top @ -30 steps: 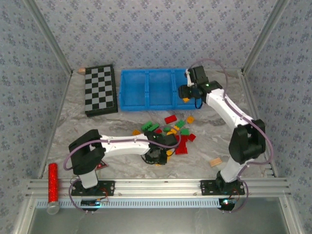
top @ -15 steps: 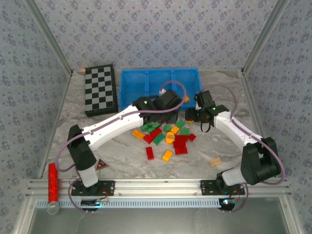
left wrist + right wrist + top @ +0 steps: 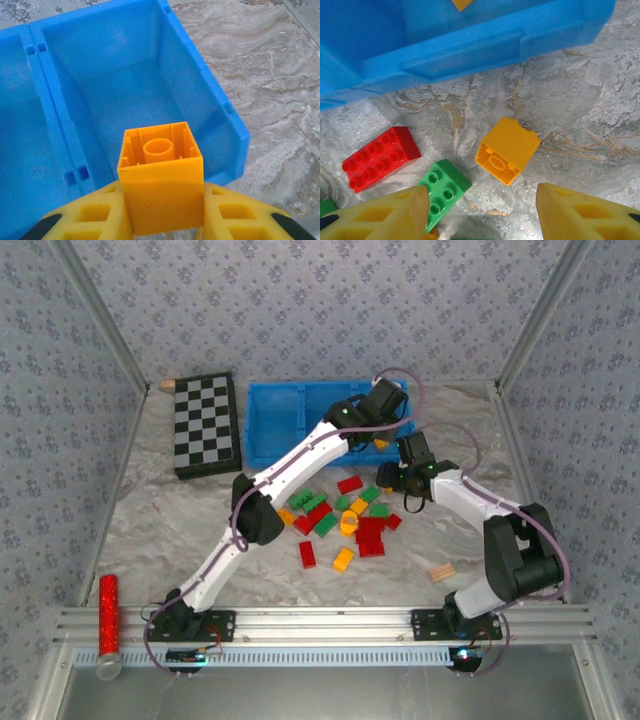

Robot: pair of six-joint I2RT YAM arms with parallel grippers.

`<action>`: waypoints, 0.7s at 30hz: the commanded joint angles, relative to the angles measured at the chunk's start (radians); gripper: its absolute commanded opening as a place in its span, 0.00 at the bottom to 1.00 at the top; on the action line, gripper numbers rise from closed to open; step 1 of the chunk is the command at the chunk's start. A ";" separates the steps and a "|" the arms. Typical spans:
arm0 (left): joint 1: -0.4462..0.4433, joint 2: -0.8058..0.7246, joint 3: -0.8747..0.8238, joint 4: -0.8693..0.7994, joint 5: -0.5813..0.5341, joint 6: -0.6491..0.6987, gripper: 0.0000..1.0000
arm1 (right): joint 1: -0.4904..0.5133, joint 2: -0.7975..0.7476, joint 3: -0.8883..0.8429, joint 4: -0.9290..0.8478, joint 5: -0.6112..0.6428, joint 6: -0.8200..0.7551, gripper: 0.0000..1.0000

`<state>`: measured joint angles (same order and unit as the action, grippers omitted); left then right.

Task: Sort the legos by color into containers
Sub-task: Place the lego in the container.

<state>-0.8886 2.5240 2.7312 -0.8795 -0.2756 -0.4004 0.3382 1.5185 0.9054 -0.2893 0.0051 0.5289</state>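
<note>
My left gripper lowers into the tray's section (image 3: pixel 145 102) beneath it next and releases the orange-yellow square lego (image 3: pixel 161 190), as another orange brick already lies there.
My left gripper (image 3: pixel 162 212) is shut on an orange-yellow square lego (image 3: pixel 161 190), hollow underside up, above the right compartment of the blue tray (image 3: pixel 195 85). In the top view that gripper (image 3: pixel 376 428) hangs over the tray (image 3: pixel 275 425), where another orange brick (image 3: pixel 381 443) lies. My right gripper (image 3: pixel 480 192) is open just above the table, straddling an orange brick (image 3: pixel 507 150) that lies on its side. A green brick (image 3: pixel 442 192) and a red brick (image 3: pixel 380 157) lie beside its left finger. The other loose legos (image 3: pixel 345 518) are scattered in front of the tray.
A black-and-white checkerboard (image 3: pixel 205 425) lies left of the tray. A tan wooden block (image 3: pixel 441 573) sits near the right arm's base. A red cylinder (image 3: pixel 108 615) lies at the near left edge. The tray's front wall (image 3: pixel 470 50) is close ahead of the right gripper.
The left arm lifted from the brick pile to the tray's right compartment with an orange brick. The right gripper left the tray, its orange brick now inside, and came down beside the pile.
</note>
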 commanded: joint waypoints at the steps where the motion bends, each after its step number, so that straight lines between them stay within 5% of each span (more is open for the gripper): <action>1: 0.022 0.020 0.034 0.024 0.028 0.013 0.23 | 0.001 0.035 0.001 0.020 0.047 0.037 0.60; 21: 0.053 0.145 0.009 0.142 0.155 -0.006 0.27 | 0.024 0.195 0.038 0.060 0.130 0.072 0.61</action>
<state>-0.8433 2.6545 2.7323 -0.7593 -0.1497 -0.4046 0.3626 1.6966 0.9211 -0.2428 0.1089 0.5877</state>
